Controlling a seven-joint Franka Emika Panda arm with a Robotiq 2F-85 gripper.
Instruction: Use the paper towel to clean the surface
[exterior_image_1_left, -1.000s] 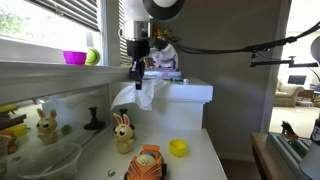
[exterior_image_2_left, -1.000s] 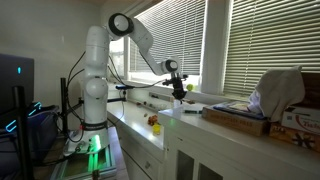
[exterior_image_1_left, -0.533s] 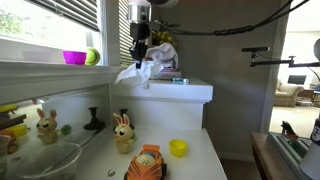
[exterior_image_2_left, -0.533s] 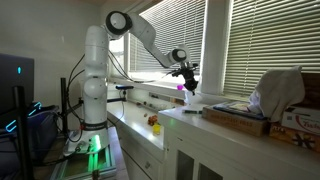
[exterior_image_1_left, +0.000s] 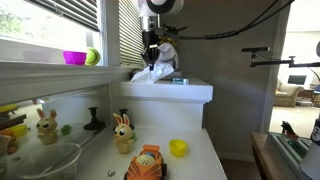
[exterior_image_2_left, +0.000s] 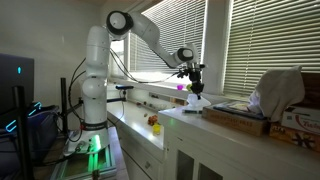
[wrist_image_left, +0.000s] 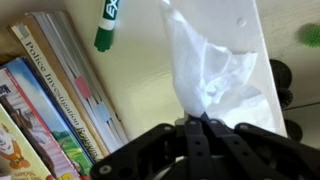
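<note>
The end of the paper towel already reaches the pale ledge top (wrist_image_left: 160, 104) below, beside the green marker. My gripper should next lower its fingers a little and let go of the paper towel.
My gripper (wrist_image_left: 200, 120) is shut on the paper towel (wrist_image_left: 215, 70), a crumpled white sheet that hangs from the jaws. In both exterior views the gripper (exterior_image_1_left: 151, 58) (exterior_image_2_left: 195, 84) holds the towel (exterior_image_1_left: 152, 73) (exterior_image_2_left: 196, 99) over the raised white block-like ledge (exterior_image_1_left: 185, 92), with its lower end touching or nearly touching the ledge top. The long white countertop (exterior_image_1_left: 205, 160) lies lower, in front, and also shows in an exterior view (exterior_image_2_left: 165, 118). The wrist view shows the pale ledge top (wrist_image_left: 140, 80) under the towel.
A green marker (wrist_image_left: 106, 25) and a stack of books (wrist_image_left: 50, 100) lie on the ledge beside the towel. On the countertop stand a toy rabbit (exterior_image_1_left: 123, 133), a yellow cup (exterior_image_1_left: 178, 148), an orange toy (exterior_image_1_left: 146, 164) and a clear bowl (exterior_image_1_left: 45, 160). Window blinds (exterior_image_1_left: 128, 30) are behind.
The arm has carried the towel a little way up and sideways at the raised ledge, and the towel still hangs from the jaws.
</note>
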